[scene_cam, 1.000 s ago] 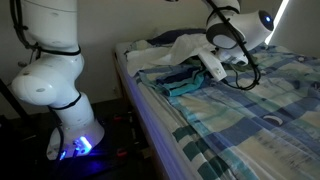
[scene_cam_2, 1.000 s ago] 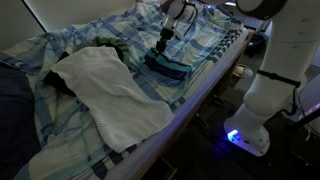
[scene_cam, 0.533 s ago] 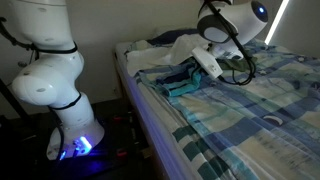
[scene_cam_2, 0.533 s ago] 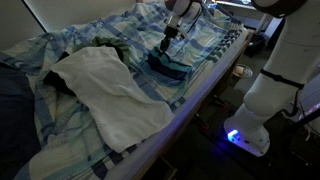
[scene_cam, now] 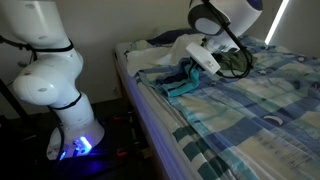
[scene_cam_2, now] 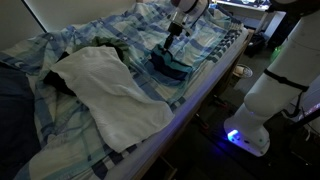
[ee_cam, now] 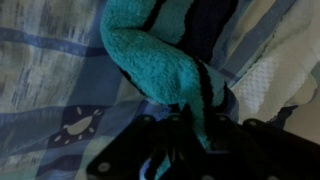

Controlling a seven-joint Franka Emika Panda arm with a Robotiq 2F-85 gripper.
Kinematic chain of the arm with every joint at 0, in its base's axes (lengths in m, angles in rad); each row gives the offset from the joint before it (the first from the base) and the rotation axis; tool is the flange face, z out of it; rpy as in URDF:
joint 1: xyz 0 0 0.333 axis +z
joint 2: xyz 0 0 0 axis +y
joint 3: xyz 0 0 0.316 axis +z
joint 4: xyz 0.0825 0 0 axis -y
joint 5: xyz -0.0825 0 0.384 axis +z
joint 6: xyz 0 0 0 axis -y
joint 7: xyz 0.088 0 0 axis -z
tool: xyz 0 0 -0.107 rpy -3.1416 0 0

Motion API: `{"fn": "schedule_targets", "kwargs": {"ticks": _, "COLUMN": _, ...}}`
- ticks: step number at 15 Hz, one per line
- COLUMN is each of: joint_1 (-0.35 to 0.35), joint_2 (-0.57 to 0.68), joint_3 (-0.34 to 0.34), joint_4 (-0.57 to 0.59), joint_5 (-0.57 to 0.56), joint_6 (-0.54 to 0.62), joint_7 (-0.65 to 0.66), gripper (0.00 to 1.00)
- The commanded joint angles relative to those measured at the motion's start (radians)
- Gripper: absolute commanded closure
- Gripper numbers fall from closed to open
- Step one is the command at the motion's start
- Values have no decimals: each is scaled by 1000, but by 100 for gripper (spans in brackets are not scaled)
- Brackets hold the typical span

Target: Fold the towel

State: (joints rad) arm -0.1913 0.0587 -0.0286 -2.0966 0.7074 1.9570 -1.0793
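The near part of the towel (scene_cam: 181,87) lies below the gripper toward the robot's base, so the gripper will next move back and down over it, then let go of the held fold of the towel.
The towel is teal with dark blue stripes. It lies on the checked bedsheet in both exterior views (scene_cam: 183,80) (scene_cam_2: 168,65). My gripper (scene_cam: 192,70) (scene_cam_2: 168,47) is at the towel's edge and holds a fold of it. In the wrist view the towel (ee_cam: 160,45) hangs up from between the dark jaws, and my gripper (ee_cam: 190,135) is shut on it. The lifted part curls over the rest of the towel.
A large white cloth (scene_cam_2: 110,90) lies on the bed beside the towel, also seen behind the gripper (scene_cam: 180,47). The blue checked sheet (scene_cam: 250,110) covers the bed. The robot base (scene_cam: 55,90) stands beside the bed edge.
My gripper has moved up a little with the held towel edge, lifting the fold.
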Motion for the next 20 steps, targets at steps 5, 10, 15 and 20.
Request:
{"fn": "schedule_targets", "kwargs": {"ticks": 5, "joint_1": 37, "joint_2": -104, "joint_3": -47, "joint_4": -85, "joint_5": -5, "joint_6": 21, "joint_7": -15, "gripper": 97}}
{"fn": "schedule_targets", "kwargs": {"ticks": 10, "joint_1": 41, "joint_2": -48, "joint_3": -53, "joint_4": -41, "joint_5": -7, "joint_6": 1, "joint_7": 0, "gripper": 89}}
{"fn": "schedule_targets", "kwargs": {"ticks": 15, "joint_1": 44, "joint_2": -56, "joint_3": -52, "joint_4": -50, "joint_5": -13, "joint_6": 15, "joint_7": -9, "gripper": 97}}
{"fn": "schedule_targets", "kwargs": {"ticks": 20, "joint_1": 37, "joint_2": -87, "joint_3": -67, "joint_4": -103, "joint_5": -53, "joint_6": 15, "joint_7": -38, "gripper": 97}}
